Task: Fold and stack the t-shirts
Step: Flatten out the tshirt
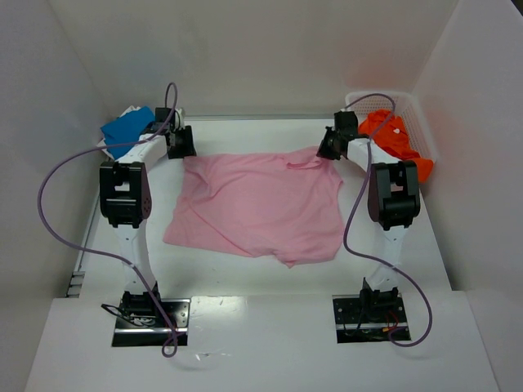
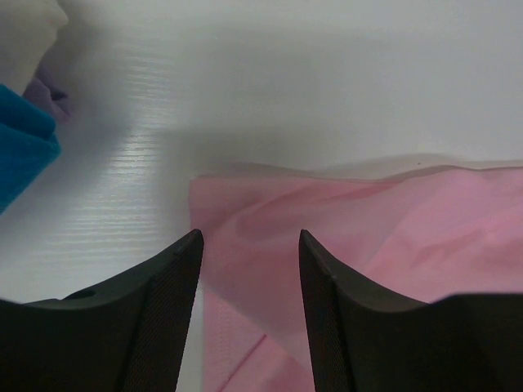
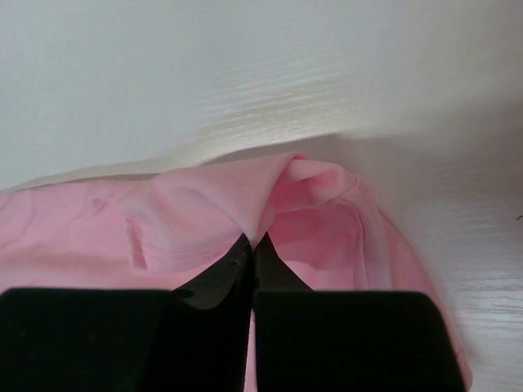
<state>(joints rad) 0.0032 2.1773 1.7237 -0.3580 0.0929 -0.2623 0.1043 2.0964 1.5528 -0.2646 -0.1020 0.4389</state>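
Observation:
My right gripper already pinches one far corner of the pink t-shirt [image 1: 257, 204], so my left gripper will next go down onto the pink t-shirt's corner nearest the blue t-shirt and close.
A light pink t-shirt [image 1: 257, 204] lies spread on the white table between the arms. My left gripper [image 1: 181, 147] hovers over its far left corner [image 2: 245, 212], open, with only flat cloth between the fingers. At the far right corner my right gripper [image 1: 327, 149] is shut on a pinched ridge of the pink t-shirt [image 3: 270, 192]. A blue t-shirt [image 1: 127, 126] sits at the far left, also visible as the blue t-shirt [image 2: 20, 147] in the left wrist view. An orange t-shirt [image 1: 396, 139] lies in the basket at the far right.
A white mesh basket [image 1: 409, 102] stands in the far right corner against the wall. White walls enclose the table on three sides. Purple cables loop beside both arms.

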